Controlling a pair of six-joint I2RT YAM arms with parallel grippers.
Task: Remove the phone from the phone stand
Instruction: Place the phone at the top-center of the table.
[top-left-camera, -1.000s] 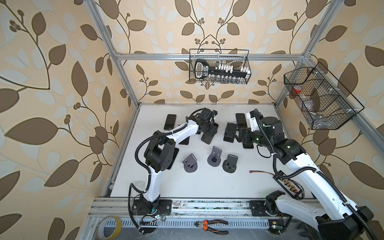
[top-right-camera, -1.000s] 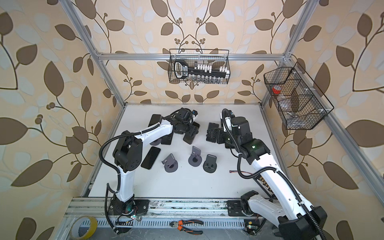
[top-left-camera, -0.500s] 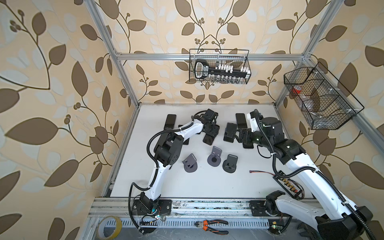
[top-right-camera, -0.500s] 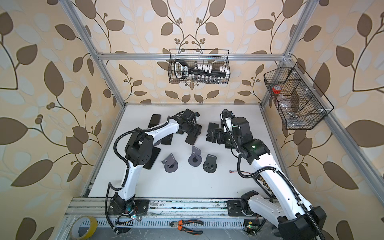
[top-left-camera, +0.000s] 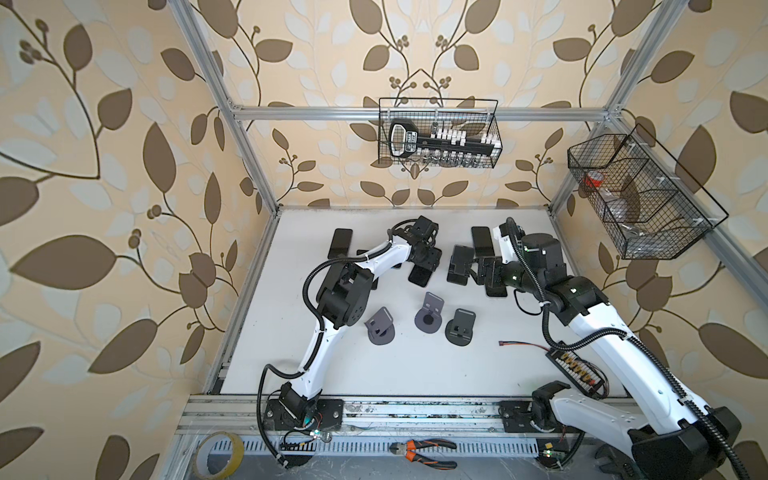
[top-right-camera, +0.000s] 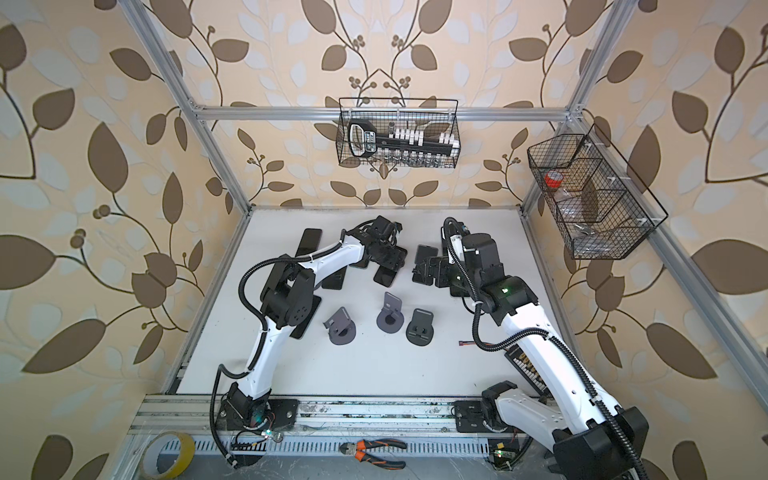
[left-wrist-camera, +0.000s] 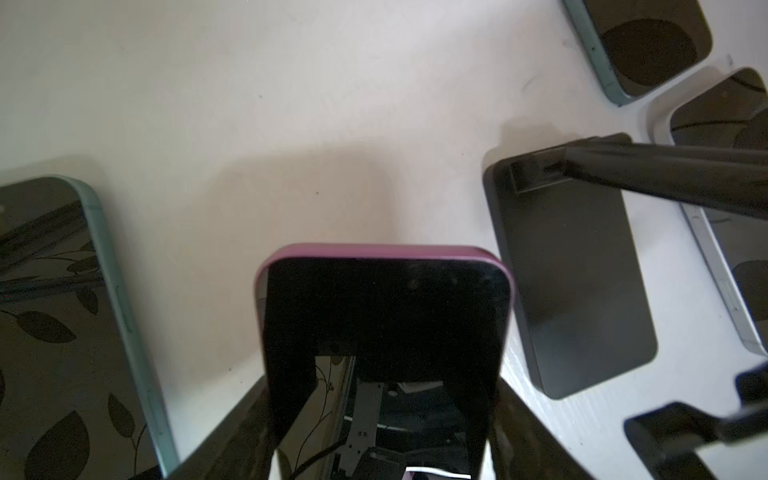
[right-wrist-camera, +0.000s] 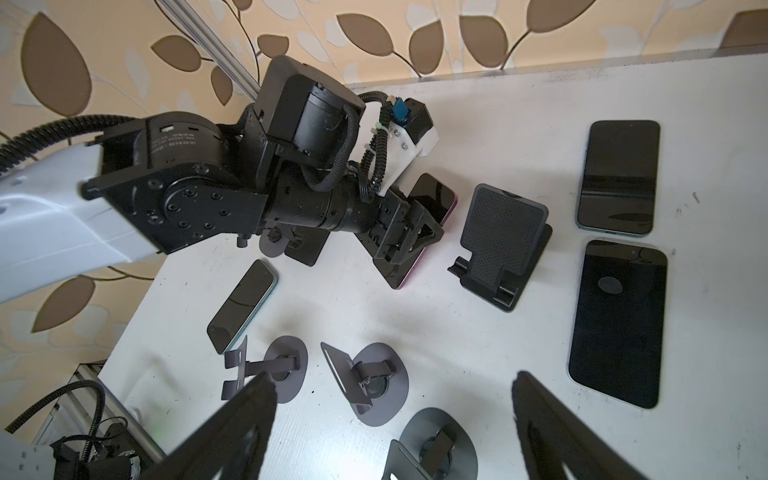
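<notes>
The black phone, far end still above its shadow, comes down next in my left gripper for release on the bare tabletop beside the phone stand.
My left gripper (top-left-camera: 428, 258) (right-wrist-camera: 405, 235) is shut on a black phone with a pink edge (left-wrist-camera: 384, 324) (right-wrist-camera: 434, 197) (top-left-camera: 420, 275) (top-right-camera: 388, 275). The phone hangs tilted, its lower end close to the white table. Right beside it stands the black phone stand (right-wrist-camera: 503, 245) (top-left-camera: 459, 264) (left-wrist-camera: 569, 282), and nothing rests on its ribbed plate. On the far side of that stand my right gripper (right-wrist-camera: 392, 432) (top-left-camera: 478, 270) is open with nothing between its fingers (right-wrist-camera: 237, 428).
Three grey round-based stands (top-left-camera: 380, 328) (top-left-camera: 430, 318) (top-left-camera: 460, 328) stand in a row nearer the front. Other phones lie flat on the table (right-wrist-camera: 619, 178) (right-wrist-camera: 619, 324) (right-wrist-camera: 245, 303) (top-left-camera: 340, 243). A cable and connector board (top-left-camera: 573, 368) lie at the front right.
The left arm's elbow has swung right and back, and its gripper has shifted slightly right with the phone in it. The right arm's elbow has shifted slightly left and back.
</notes>
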